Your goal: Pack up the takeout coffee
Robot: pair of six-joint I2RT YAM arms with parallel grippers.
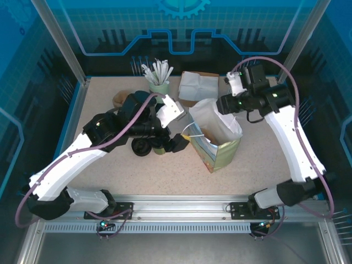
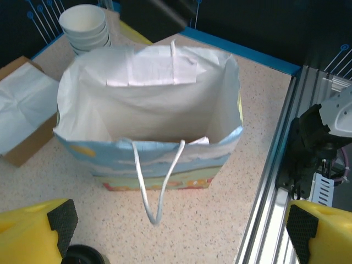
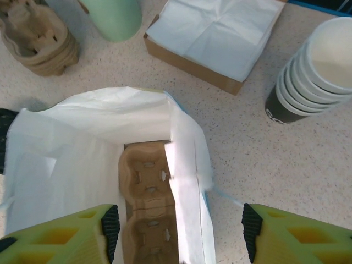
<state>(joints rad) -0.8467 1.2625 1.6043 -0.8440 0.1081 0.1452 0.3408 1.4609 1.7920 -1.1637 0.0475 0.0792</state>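
Observation:
I should move my right gripper down toward the bag's far corner and close it, because the printed blue edge is below it, between its open fingers.
The colourful printed paper bag (image 1: 215, 135), white only inside, stands open mid-table with a brown cup carrier (image 3: 146, 187) on its bottom. My right gripper (image 3: 179, 231) hovers open over the bag's rim, one finger above the opening, the other outside the wall, which is not pinched. My left gripper (image 2: 181, 223) is open and high at the bag's front, with the bag's (image 2: 148, 104) string handle (image 2: 157, 187) hanging between its fingers. A black lid with an olive edge, the takeout coffee (image 2: 82, 256), peeks in by the left finger at the bottom edge of the left wrist view.
A stack of lidless white-rimmed cups (image 3: 316, 71) and a box of white napkins (image 3: 217, 33) stand behind the bag. A green cup (image 1: 159, 85) of stirrers and stacked brown carriers (image 3: 38, 38) are at the back left. Loose black lids (image 1: 142, 147) lie under the left arm.

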